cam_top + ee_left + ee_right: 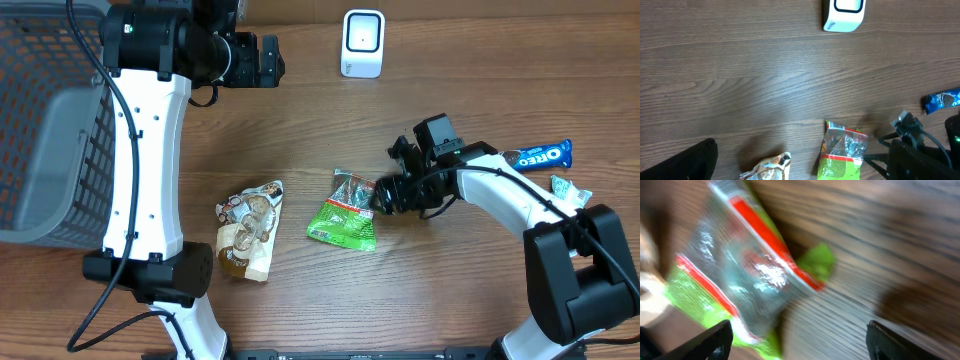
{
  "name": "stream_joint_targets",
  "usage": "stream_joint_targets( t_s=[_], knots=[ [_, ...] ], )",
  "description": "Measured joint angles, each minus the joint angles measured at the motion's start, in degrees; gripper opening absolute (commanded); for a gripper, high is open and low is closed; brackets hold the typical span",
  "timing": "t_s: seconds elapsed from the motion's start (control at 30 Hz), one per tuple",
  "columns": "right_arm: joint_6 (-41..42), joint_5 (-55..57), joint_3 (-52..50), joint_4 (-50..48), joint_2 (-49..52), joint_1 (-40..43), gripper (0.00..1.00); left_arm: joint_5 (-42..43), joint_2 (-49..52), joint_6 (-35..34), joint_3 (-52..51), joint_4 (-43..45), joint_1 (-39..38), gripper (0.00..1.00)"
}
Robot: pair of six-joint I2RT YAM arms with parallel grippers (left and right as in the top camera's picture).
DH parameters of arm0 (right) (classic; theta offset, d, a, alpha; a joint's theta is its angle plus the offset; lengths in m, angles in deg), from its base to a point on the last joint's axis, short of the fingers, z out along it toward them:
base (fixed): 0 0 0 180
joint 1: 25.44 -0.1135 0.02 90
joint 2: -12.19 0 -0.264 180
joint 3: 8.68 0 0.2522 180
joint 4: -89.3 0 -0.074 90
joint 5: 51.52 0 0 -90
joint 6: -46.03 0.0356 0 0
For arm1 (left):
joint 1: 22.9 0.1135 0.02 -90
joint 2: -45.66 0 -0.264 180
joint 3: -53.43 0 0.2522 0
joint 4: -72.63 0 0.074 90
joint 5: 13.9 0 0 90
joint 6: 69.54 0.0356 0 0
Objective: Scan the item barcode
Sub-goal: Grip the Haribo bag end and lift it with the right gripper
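Observation:
Next, my right gripper shifts to the left in the overhead view onto the packet's near edge, since most of the packet still lies beyond its open fingers.
The item, a green and red snack packet [345, 210], lies flat on the wooden table near the middle. My right gripper [384, 196] is at its right edge, low over the table. In the blurred right wrist view the packet [740, 275] fills the upper left. The right gripper [800, 345] stands open and wide, and only the packet's lower green edge reaches in beside the left finger [705, 342]. The white barcode scanner [362, 43] stands at the back. My left gripper [268, 62] hangs open high at the back left, holding nothing. The left wrist view shows the packet [842, 155] and scanner [842, 15].
A brown snack packet [248, 232] lies left of the green one. A blue Oreo pack [545, 155] and a small teal wrapper [570, 187] lie at the right. A grey mesh basket [40, 150] stands at the left edge.

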Motion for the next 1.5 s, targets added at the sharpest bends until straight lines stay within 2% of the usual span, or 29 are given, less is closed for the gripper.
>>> stream_joint_targets(
  t_s=[0.13, 0.3, 0.57, 0.63, 0.8, 0.9, 0.93, 0.97, 1.13, 1.33, 1.5],
  knots=[
    [11.2, -2.6, 0.0, -4.1, 0.0, 0.0, 0.89, 0.0, 0.0, 0.0, 0.0, 0.0, 0.0, 1.00],
    [24.6, -0.3, -1.2, -11.5, 0.0, -1.3, 0.88, 0.0, 0.0, 0.0, 0.0, 0.0, 0.0, 1.00],
    [40.7, 3.9, -6.5, -19.6, 0.3, -7.0, 0.79, 0.0, 0.0, 0.0, 0.0, 0.0, 0.0, 1.00],
    [43.6, 5.3, -6.6, -20.0, 0.3, -8.0, 0.72, 0.0, 0.0, 0.0, 0.0, 0.0, 0.0, 1.00],
    [49.2, 9.7, -8.0, -22.4, 0.3, -9.9, 0.23, 0.0, 0.0, 0.0, 0.0, 0.0, 0.0, 1.00],
    [50.6, 11.6, -8.0, -23.7, 0.3, -10.4, 0.09, 0.0, 0.0, 0.0, 0.0, 0.0, 0.0, 1.00],
    [50.5, 12.1, -8.0, -24.2, 0.3, -10.5, 0.04, 0.0, 0.0, 0.0, 0.0, 0.0, 0.0, 1.00],
    [50.0, 12.5, -8.0, -24.9, 0.3, -10.5, 0.04, 0.0, 0.0, 0.0, 0.0, 0.0, 0.0, 1.00],
    [43.9, 12.0, -8.4, -28.7, 0.3, -10.1, 0.04, 0.0, 0.0, 0.0, 0.0, 0.0, 0.0, 1.00],
    [26.0, 4.4, -8.3, -25.0, -1.7, -7.4, 0.04, 0.0, 0.0, 0.0, 0.0, 0.0, 0.0, 1.00],
    [13.4, 0.6, -8.2, -20.9, -9.9, -4.6, 0.04, 0.0, 0.0, 0.0, 0.0, 0.0, 0.0, 1.00]
  ],
)
